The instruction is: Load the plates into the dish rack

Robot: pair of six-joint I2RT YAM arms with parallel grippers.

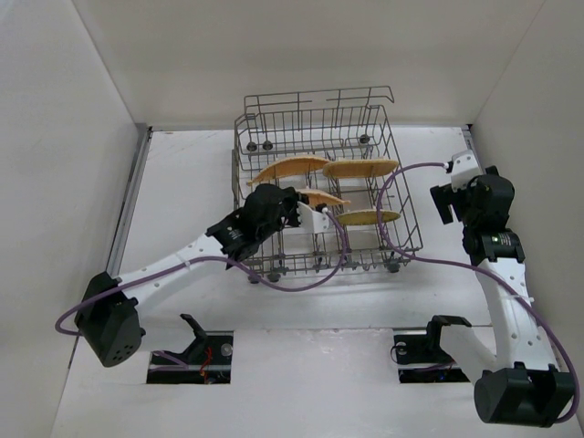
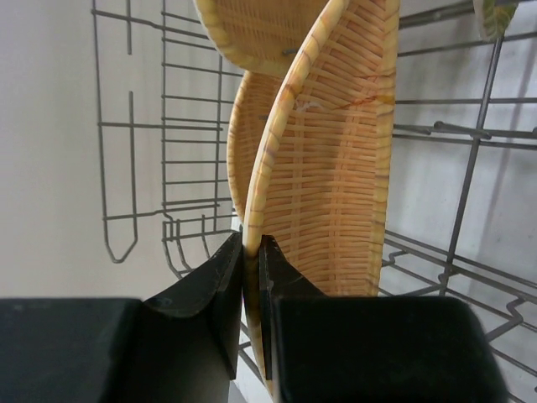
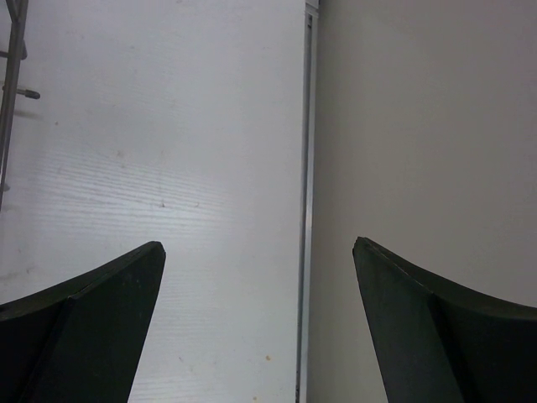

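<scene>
My left gripper, holding the plate above the rack's wires, should next lower it between their rows and release the plate's rim, as the pegs are below my gripper.
The dish rack point(image 1: 319, 94), a grey wire basket, stands at the table's middle back. Several orange-tan woven plates stand or lean among its tines: one at back left point(image 1: 287, 169), one at back right point(image 1: 360, 167), one at front right point(image 1: 370, 217). My left gripper point(image 1: 301, 201) reaches into the rack's left side and is shut on the rim of another plate point(image 1: 324, 197). In the left wrist view the jaws point(image 2: 252, 252) pinch that plate's edge point(image 2: 336, 168), with another plate point(image 2: 252, 34) behind it. My right gripper point(image 1: 449, 190) is open and empty, right of the rack.
The right wrist view shows the open gripper point(image 3: 258, 248) over bare white table, the right wall point(image 3: 419, 126) close by, and the rack's edge point(image 3: 8, 84) at far left. White walls enclose the table on three sides. Purple cables loop over the rack's front.
</scene>
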